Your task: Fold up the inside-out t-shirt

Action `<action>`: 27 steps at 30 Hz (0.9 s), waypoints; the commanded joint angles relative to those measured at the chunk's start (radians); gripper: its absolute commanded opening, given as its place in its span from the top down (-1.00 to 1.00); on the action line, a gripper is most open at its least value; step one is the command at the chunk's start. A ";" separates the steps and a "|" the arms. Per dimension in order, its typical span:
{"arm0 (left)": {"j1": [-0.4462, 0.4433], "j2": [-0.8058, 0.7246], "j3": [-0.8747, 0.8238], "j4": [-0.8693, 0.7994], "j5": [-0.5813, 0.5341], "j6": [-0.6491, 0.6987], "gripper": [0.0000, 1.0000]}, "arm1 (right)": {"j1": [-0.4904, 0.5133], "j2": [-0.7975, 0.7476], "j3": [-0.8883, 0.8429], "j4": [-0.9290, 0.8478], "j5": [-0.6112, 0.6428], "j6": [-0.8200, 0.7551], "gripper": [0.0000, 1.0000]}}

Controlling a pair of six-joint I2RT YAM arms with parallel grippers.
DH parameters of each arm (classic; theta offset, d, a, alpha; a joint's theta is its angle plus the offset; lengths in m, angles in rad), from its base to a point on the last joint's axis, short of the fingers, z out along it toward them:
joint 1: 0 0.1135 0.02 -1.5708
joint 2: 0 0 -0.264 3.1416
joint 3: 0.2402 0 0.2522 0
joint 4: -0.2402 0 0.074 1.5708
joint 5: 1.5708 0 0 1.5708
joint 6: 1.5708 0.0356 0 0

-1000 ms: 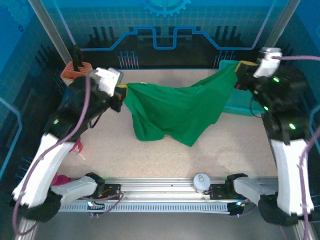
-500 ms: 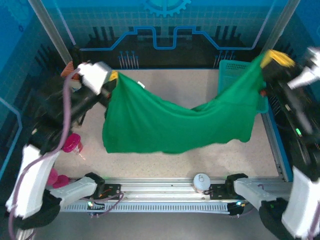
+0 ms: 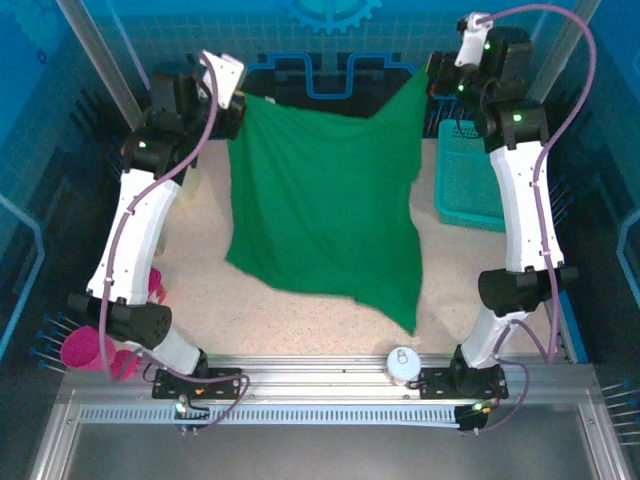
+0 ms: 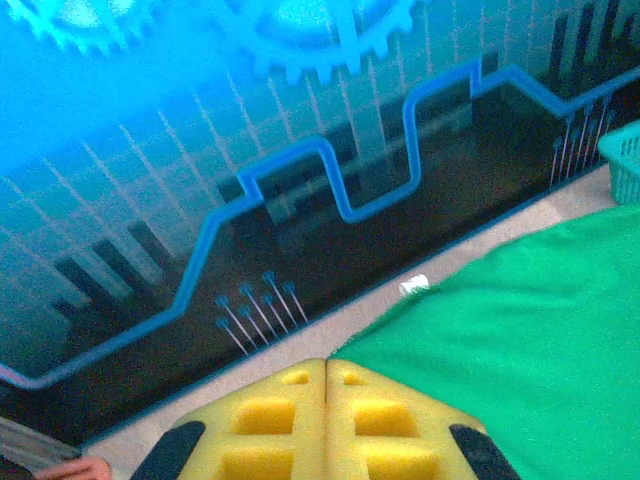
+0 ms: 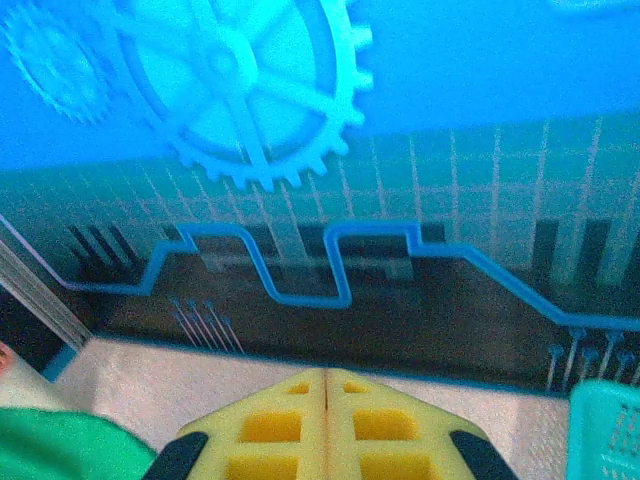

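The shirt hangs spread between my raised grippers, so my left gripper will lower its corner back toward the tabletop by the near hem (image 3: 250, 284) and release it.
The green inside-out t-shirt (image 3: 325, 210) hangs spread like a sheet between my two raised arms, its lower corner reaching toward the table's front. My left gripper (image 3: 238, 102) is shut on the shirt's upper left corner. My right gripper (image 3: 430, 82) is shut on the upper right corner. In the left wrist view the yellow jaws of the left gripper (image 4: 327, 362) are pressed together, with the shirt (image 4: 520, 340) falling away to the right and a small white label (image 4: 413, 285) at its edge. The right gripper (image 5: 327, 372) shows its jaws pressed together too, with a bit of the shirt (image 5: 60, 445) at lower left.
A teal mesh basket (image 3: 472, 185) stands at the back right, beside the right arm. A white round object (image 3: 402, 365) sits on the front rail. Pink items (image 3: 85, 350) lie at the front left edge. The blue back wall (image 3: 320, 40) is close behind both grippers.
Both arms have swung from high over the table to high near the back wall. The shirt went from sagging between them to hanging stretched and flat.
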 commanded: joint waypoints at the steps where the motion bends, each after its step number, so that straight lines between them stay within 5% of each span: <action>1: 0.009 -0.002 0.208 -0.042 0.053 0.021 1.00 | -0.036 -0.088 0.104 0.064 -0.054 0.061 1.00; 4: -0.038 -0.074 0.110 -0.044 0.030 0.069 1.00 | -0.037 -0.238 -0.087 0.158 -0.011 0.038 1.00; 7: -0.144 -0.279 -0.258 0.110 -0.072 0.146 1.00 | -0.030 -0.452 -0.432 0.276 0.022 0.008 1.00; 12: -0.365 -0.544 -0.900 0.210 -0.183 0.054 1.00 | 0.071 -0.882 -1.195 0.343 0.170 0.073 1.00; 13: -0.409 -0.567 -1.004 0.226 -0.223 -0.006 0.73 | 0.114 -0.970 -1.345 0.349 0.214 0.111 1.00; 14: -0.451 -0.585 -1.104 0.237 -0.271 -0.085 0.25 | 0.157 -1.076 -1.511 0.341 0.248 0.153 0.83; 18: -0.492 -0.680 -1.355 0.281 -0.234 -0.521 0.11 | 0.267 -1.451 -1.972 0.145 0.236 0.354 0.31; 23: -0.491 -0.770 -1.505 0.379 -0.170 -0.705 -0.16 | 0.266 -1.552 -2.042 -0.051 0.190 0.471 -0.23; 27: -0.463 -0.646 -1.460 0.290 -0.211 -0.816 -0.48 | 0.226 -1.230 -1.883 0.010 0.153 0.376 -0.27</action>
